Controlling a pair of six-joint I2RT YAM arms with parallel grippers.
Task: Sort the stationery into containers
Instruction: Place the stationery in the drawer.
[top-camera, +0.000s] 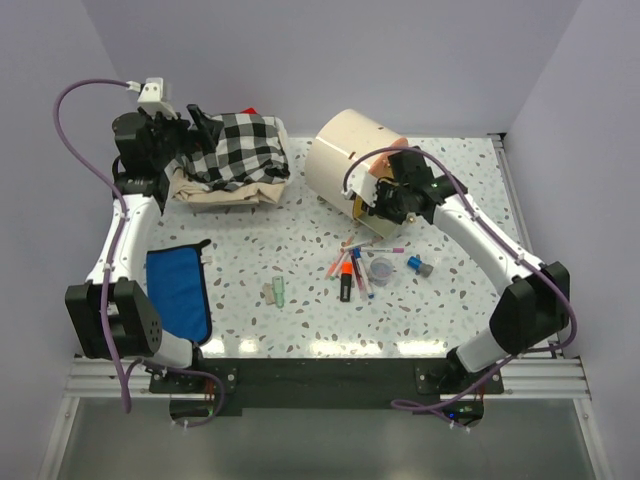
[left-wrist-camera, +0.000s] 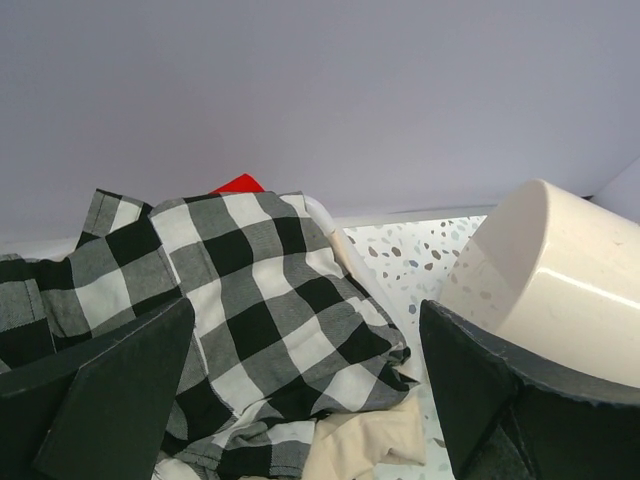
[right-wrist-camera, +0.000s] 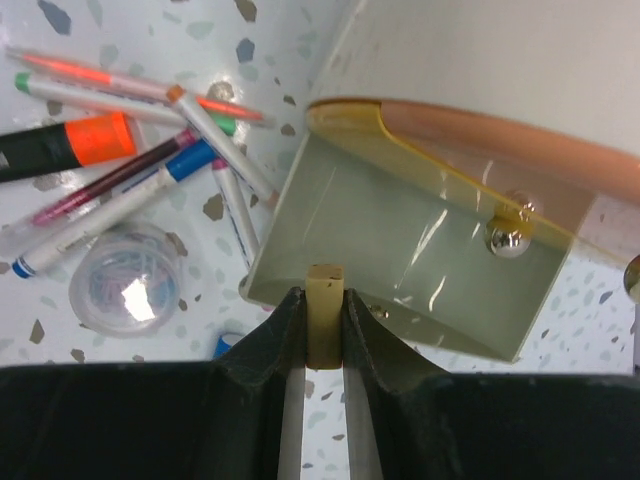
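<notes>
My right gripper will next move along the drawer's rim toward the middle and go down over the pulled-out drawer (right-wrist-camera: 400, 255).
My right gripper (right-wrist-camera: 324, 322) is shut on a beige eraser (right-wrist-camera: 324, 284), which stands upright between the fingers at the rim of a pulled-out translucent drawer (right-wrist-camera: 400, 255) with a silver knob (right-wrist-camera: 508, 240). That drawer belongs to the cream drum cabinet (top-camera: 345, 150), and the right gripper (top-camera: 380, 212) sits at its front. On the table lie pens (top-camera: 357, 262), an orange highlighter (top-camera: 346, 277), a clear round pot (top-camera: 382, 268) and a green eraser (top-camera: 281, 292). My left gripper (left-wrist-camera: 310, 400) is open above the checked cloth (left-wrist-camera: 250, 300), holding nothing.
A blue cloth (top-camera: 178, 290) lies at the front left. The checked cloth pile (top-camera: 235, 150) sits on beige fabric at the back left, next to the cabinet. A small blue-capped item (top-camera: 415, 264) lies right of the pot. Walls close off the back and both sides.
</notes>
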